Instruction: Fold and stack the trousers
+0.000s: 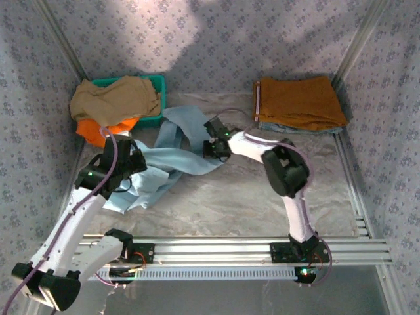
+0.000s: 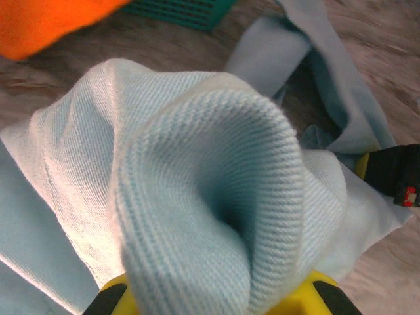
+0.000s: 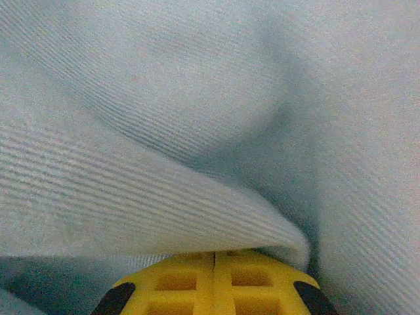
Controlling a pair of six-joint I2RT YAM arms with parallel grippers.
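Note:
I will next carry the bunched fold outward with my left gripper and release it over the bare tabletop before the teal basket [image 2: 187, 47], because that spot is outward of the fold.
The pale blue trousers [image 1: 187, 134] lie crumpled and twisted across the left middle of the table. My left gripper [image 1: 123, 165] sits at their left end, shut on a thick bunched fold of the trousers [image 2: 210, 164], which bulges up between the yellow jaws [image 2: 216, 298]. My right gripper [image 1: 215, 148] is down on the right part of the trousers, near the centre of the table. Its yellow jaws [image 3: 215, 259] meet tightly, with a fold of the trousers [image 3: 197, 98] pinched at their tips. The fabric hides the fingertips of both grippers.
A teal basket [image 1: 159, 82] at the back left holds a tan garment [image 1: 115, 98] and an orange garment [image 1: 92, 131] spilling over its edge. Folded rust-brown trousers [image 1: 298, 102] lie at the back right. Patterned walls enclose the table; an aluminium rail [image 1: 230, 249] runs along the near edge.

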